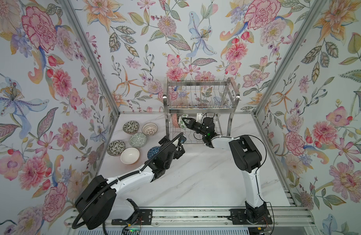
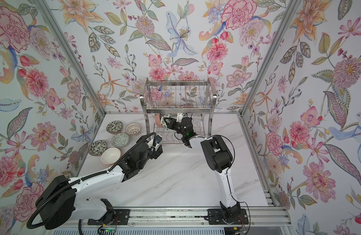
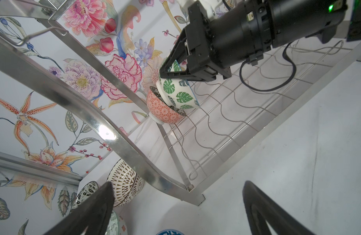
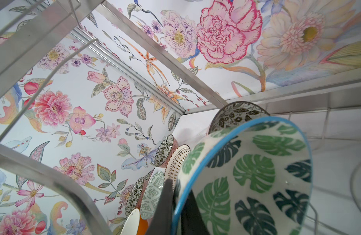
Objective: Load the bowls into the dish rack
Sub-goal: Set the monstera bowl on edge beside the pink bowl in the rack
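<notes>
The held green-leaf bowl point(image 4: 257, 173) is tilted on edge but not yet down in its place beside the orange-patterned bowl, so the robot's right gripper next needs to move gently down and along the lower level toward the orange-patterned bowl and let go of the held bowl's rim.
The dish rack point(image 1: 195, 110) point(image 2: 176, 110) stands at the back of the table. My right gripper point(image 1: 184, 121) point(image 3: 165, 71) point(image 4: 179, 209) reaches into its lower tier, shut on the rim of a green-leaf bowl point(image 3: 179, 95) point(image 4: 257, 173). That bowl is tilted on edge, still held up near an orange-patterned bowl point(image 3: 163, 112) at the tier's left end. My left gripper point(image 1: 178, 152) point(image 3: 178, 184) hangs open and empty near the rack's front left foot. Several bowls sit on the table at the left, among them a cream bowl point(image 1: 129, 155), a brown lattice bowl point(image 1: 149, 128) and a blue bowl point(image 1: 154, 151) half hidden behind the left arm.
The rack's curved side frame point(image 3: 122, 142) passes close in front of my left gripper. Metal corner posts point(image 1: 106, 87) and flowered walls close the table in on three sides. A rail point(image 1: 187, 215) carrying both arm bases runs along the front edge.
</notes>
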You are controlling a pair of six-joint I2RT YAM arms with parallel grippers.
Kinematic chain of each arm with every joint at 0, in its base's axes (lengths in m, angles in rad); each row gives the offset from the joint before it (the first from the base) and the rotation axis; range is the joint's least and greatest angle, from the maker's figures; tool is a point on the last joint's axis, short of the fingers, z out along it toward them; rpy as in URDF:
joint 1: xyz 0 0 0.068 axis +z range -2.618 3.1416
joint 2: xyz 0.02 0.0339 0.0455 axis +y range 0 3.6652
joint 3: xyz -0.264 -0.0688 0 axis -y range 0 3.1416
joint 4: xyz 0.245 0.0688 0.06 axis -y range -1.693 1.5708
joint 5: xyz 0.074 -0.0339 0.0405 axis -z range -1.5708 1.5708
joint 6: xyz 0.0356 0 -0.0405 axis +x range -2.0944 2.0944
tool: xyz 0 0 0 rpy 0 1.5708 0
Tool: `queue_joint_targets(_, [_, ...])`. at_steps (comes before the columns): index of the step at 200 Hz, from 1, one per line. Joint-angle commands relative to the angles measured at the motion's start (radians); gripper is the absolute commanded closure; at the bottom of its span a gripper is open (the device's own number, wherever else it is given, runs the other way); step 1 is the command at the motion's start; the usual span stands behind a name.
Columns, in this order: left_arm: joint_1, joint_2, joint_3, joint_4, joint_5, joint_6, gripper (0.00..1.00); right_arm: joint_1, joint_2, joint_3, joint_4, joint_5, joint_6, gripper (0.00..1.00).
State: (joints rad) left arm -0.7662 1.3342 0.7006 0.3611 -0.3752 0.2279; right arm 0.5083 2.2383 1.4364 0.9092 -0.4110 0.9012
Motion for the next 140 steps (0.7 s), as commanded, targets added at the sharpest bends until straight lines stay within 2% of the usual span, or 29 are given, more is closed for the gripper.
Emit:
queue_joint_targets(1, [-0.006, 0.005, -0.003, 0.009, -0.035, -0.009, 0.01, 0.000, 0.031, 0.066, 0.121, 0.018, 0.033, 1.00])
queue_joint_targets(54, [0.010, 0.010, -0.001, 0.007, -0.060, -0.007, 0.01, -0.002, 0.109, 0.158, 0.105, 0.013, 0.049, 1.00])
queue_joint_targets(140, [0.010, 0.003, 0.000, 0.009, -0.059, 0.000, 0.01, -0.011, 0.210, 0.231, 0.193, 0.003, 0.088, 1.00])
